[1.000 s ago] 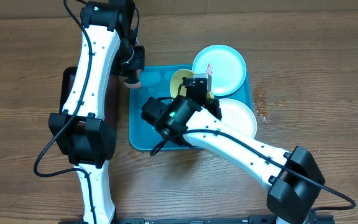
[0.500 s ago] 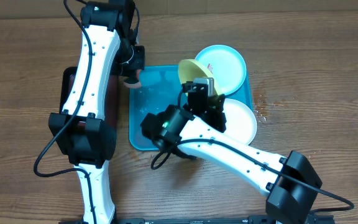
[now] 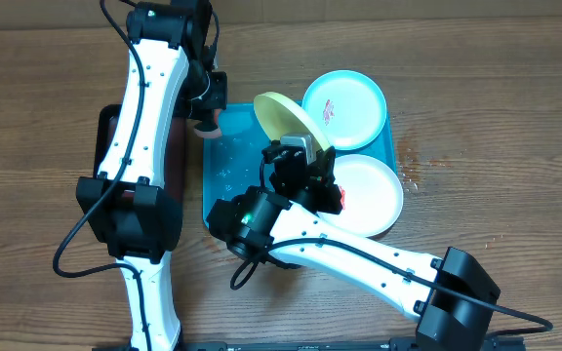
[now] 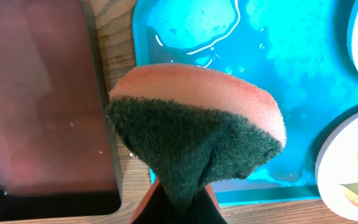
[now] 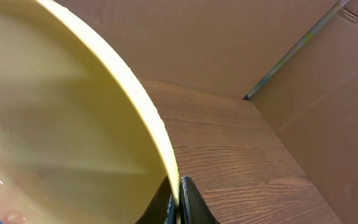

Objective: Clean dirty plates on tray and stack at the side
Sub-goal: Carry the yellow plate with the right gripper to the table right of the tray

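Observation:
My right gripper should next swing past the pale cyan plate (image 3: 347, 96) and lower the yellow-green plate onto the clear wood tabletop (image 3: 439, 122) beside the tray.
My right gripper (image 3: 310, 148) is shut on the rim of the yellow-green plate (image 3: 286, 116) and holds it tilted on edge above the turquoise tray (image 3: 224, 200); the wrist view shows the plate's rim (image 5: 135, 99) between the jaws (image 5: 179, 202). The pale cyan plate (image 3: 347, 96), with a red smear, lies at the tray's far right corner. The white plate (image 3: 371, 190), with a red smear, lies over the tray's right edge. My left gripper (image 3: 209, 122) is shut on a pink sponge with a green scrub face (image 4: 197, 134), at the tray's far left corner (image 4: 185, 37).
A black tray with a dark red inside (image 4: 36, 99) sits left of the turquoise tray, mostly under my left arm. Water pools on the turquoise tray floor (image 4: 278, 62). Brown wood tabletop (image 3: 496, 117) lies all around. A cardboard wall (image 5: 229, 43) stands behind.
My right gripper has lifted the yellow-green plate off the tray, tipped it up on edge and moved it left. The left arm has not moved.

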Available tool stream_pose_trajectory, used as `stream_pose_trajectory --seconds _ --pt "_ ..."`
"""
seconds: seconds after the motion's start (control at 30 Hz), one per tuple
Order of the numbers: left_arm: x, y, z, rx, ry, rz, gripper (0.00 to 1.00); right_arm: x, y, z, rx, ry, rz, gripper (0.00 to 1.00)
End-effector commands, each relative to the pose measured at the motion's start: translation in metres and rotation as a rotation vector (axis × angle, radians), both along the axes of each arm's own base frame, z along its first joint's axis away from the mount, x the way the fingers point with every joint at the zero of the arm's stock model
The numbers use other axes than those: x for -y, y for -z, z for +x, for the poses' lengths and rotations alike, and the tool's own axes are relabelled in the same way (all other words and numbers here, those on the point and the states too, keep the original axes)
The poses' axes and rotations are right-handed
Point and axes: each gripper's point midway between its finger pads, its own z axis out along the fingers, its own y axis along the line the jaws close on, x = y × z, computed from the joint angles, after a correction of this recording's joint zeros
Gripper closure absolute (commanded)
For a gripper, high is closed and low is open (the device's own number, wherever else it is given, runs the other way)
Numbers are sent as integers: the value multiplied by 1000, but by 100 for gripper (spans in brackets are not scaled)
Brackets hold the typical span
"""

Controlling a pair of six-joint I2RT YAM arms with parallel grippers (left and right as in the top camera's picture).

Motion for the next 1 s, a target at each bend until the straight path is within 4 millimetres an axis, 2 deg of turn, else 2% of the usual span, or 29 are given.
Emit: stream_pose_trajectory --seconds 0.0,0.1,0.2,0.33,0.43,0.5,0.63,0.8,0.97 --pt "0 -7 2 23 15 1 96 1 -17 1 72 -6 40 96" --pt "0 -7 2 23 15 1 96 4 -12 1 56 14 74 96" --pt "0 -7 2 22 15 1 96 11 4 2 6 74 153 96" --pt "0 -7 2 23 16 1 96 23 35 8 -129 174 261 96" --pt "0 -7 2 23 16 2 95 22 64 15 -296 171 276 96" --pt "0 -7 2 23 16 1 96 14 84 20 -421 123 294 96" --pt "0 -7 2 22 16 2 96 -20 122 26 -701 -79 377 96" --pt "0 -7 2 22 20 2 96 -44 139 23 -942 -279 514 96" --pt "0 -7 2 22 19 2 96 -47 141 21 -1137 -456 696 96"
